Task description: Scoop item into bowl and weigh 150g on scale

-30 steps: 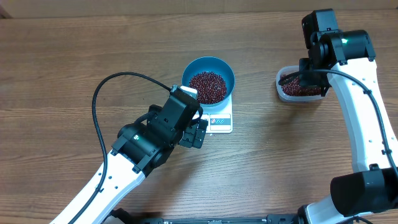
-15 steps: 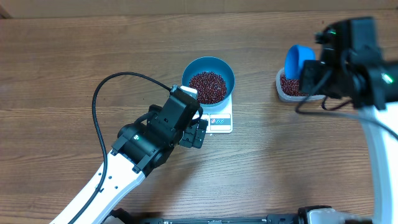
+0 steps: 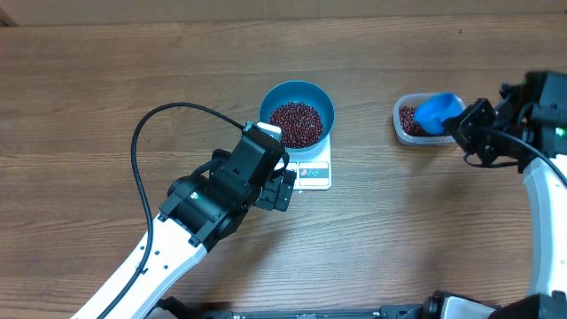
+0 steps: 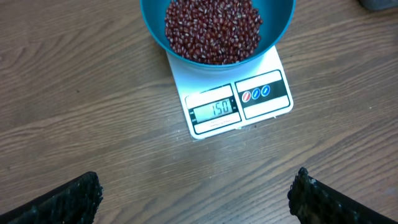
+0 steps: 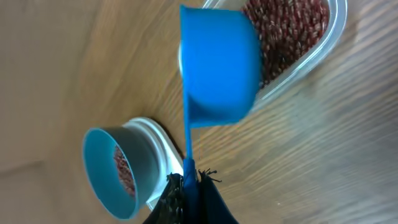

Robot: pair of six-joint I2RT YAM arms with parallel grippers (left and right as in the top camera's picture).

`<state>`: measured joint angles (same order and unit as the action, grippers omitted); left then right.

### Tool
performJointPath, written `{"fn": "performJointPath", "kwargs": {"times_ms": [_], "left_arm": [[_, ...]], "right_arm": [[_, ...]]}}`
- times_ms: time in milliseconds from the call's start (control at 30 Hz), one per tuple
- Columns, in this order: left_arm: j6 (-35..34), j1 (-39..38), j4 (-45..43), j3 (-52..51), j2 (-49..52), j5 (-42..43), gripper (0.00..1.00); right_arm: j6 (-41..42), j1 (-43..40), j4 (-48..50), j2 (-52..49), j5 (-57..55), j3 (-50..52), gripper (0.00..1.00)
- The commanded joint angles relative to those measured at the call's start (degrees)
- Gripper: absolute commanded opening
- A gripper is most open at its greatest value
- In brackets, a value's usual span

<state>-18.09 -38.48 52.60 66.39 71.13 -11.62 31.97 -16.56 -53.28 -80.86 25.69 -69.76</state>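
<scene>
I should next lower the scoop's cup with my right gripper onto the beans toward the tub's near rim, because the scale [image 3: 312,172] already shows the asked weight.
The blue bowl [image 3: 316,96] stands on the white scale [image 3: 312,172], filled with dark red-brown beans [image 3: 295,122]. In the left wrist view the scale [image 4: 239,102] shows 150 under the bowl [image 4: 281,22] of beans [image 4: 211,28]. My left gripper [image 3: 282,188] [image 4: 196,190] hovers open just in front of the scale, nothing between its fingers. My right gripper [image 3: 462,126] [image 5: 189,182] is shut on the handle of a small blue scoop [image 3: 438,113] [image 5: 221,68]. The scoop's cup hangs over the clear tub [image 3: 407,133] [image 5: 329,34] of beans.
A black cable [image 3: 146,133] loops over the wooden table left of the left arm. The tub sits to the right of the scale. In the right wrist view the bowl [image 5: 109,174] and scale [image 5: 155,134] show beyond the scoop's handle.
My right arm came down a little and swung off to the right; the scoop now hangs turned over the tub. The left arm, bowl and scale have not moved.
</scene>
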Motion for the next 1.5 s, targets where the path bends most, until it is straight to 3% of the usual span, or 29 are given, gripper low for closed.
{"fn": "performJointPath", "kwargs": {"times_ms": [0, 233, 367, 433, 600, 633, 667, 767, 867, 1000, 1133, 1267, 1467], "left_arm": [[-0.2, 0.3, -0.1, 1.3, -0.6, -0.4, 1.0], [-0.2, 0.3, -0.1, 1.3, -0.6, -0.4, 1.0], [-0.2, 0.3, -0.1, 1.3, -0.6, -0.4, 1.0], [-0.2, 0.3, -0.1, 1.3, -0.6, -0.4, 1.0], [-0.2, 0.3, -0.1, 1.3, -0.6, -0.4, 0.99], [-0.2, 0.3, -0.1, 1.3, -0.6, -0.4, 1.0], [-0.2, 0.3, -0.1, 1.3, -0.6, -0.4, 1.0], [-0.2, 0.3, -0.1, 1.3, -0.6, -0.4, 1.0], [-0.2, 0.3, -0.1, 1.3, -0.6, -0.4, 1.0], [-0.2, 0.3, -0.1, 1.3, -0.6, -0.4, 1.0], [-0.2, 0.3, -0.1, 1.3, -0.6, -0.4, 1.0], [-0.2, 0.3, -0.1, 1.3, -0.6, -0.4, 0.99], [-0.2, 0.3, -0.1, 1.3, -0.6, -0.4, 1.0]], "right_arm": [[5.7, -1.6, 5.6, 1.0, 7.6, 5.6, 0.04], [9.1, -1.6, 11.9, 1.0, 6.1, 11.4, 0.04], [9.2, -1.6, 10.7, 1.0, 3.3, 11.8, 0.04], [10.4, -1.6, 9.3, 1.0, 1.9, 11.8, 0.13], [14.5, -1.6, 6.6, 1.0, -2.1, 11.8, 0.16], [14.5, -1.6, 6.6, 1.0, -2.1, 11.8, 0.2], [14.5, -1.6, 6.7, 1.0, -2.1, 11.8, 0.34], [14.5, -1.6, 6.7, 1.0, -2.1, 11.8, 0.56], [14.5, -1.6, 6.7, 1.0, -2.1, 11.8, 0.66], [13.8, -1.6, 6.3, 1.1, -0.9, 11.6, 0.66], [8.1, -1.6, 1.9, 2.7, -1.7, 7.9, 0.66], [-2.3, -0.1, -11.7, 9.1, -8.7, -2.2, 0.66], [-22.6, 13.6, -20.4, 22.6, -8.5, -4.5, 0.66]]}}
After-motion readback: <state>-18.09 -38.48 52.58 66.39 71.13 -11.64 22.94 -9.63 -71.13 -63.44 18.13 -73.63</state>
